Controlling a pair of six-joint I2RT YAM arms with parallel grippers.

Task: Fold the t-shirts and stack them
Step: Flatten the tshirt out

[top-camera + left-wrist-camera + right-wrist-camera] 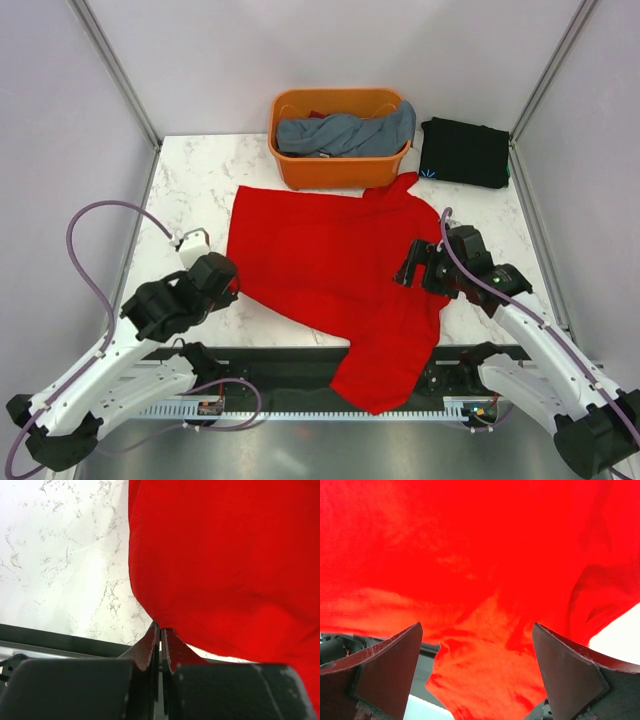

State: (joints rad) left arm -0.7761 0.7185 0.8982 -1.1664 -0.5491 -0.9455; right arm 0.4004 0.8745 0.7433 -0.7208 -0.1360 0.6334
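My right gripper draws back past the table's near edge and lowers onto the shirt's hanging sleeve (362, 402) (450, 709) next, since that hangs below and behind its fingers.
A red t-shirt (320, 255) lies spread on the marble table, its lower right part hanging over the near edge. My left gripper (228, 278) is at the shirt's left edge. In the left wrist view the shirt (225, 555) comes to a point right at the gripper (161, 629), whose jaws are shut on that edge. My right gripper (410, 268) hovers over the shirt's right side. In the right wrist view it (476, 626) is wide open and empty, with rumpled red cloth (480, 555) below it.
An orange basket (340, 172) at the back centre holds a blue-grey t-shirt (345, 132). A folded black t-shirt (463, 150) lies at the back right. Bare marble (195, 190) shows left of the red shirt. The frame posts stand at the table's corners.
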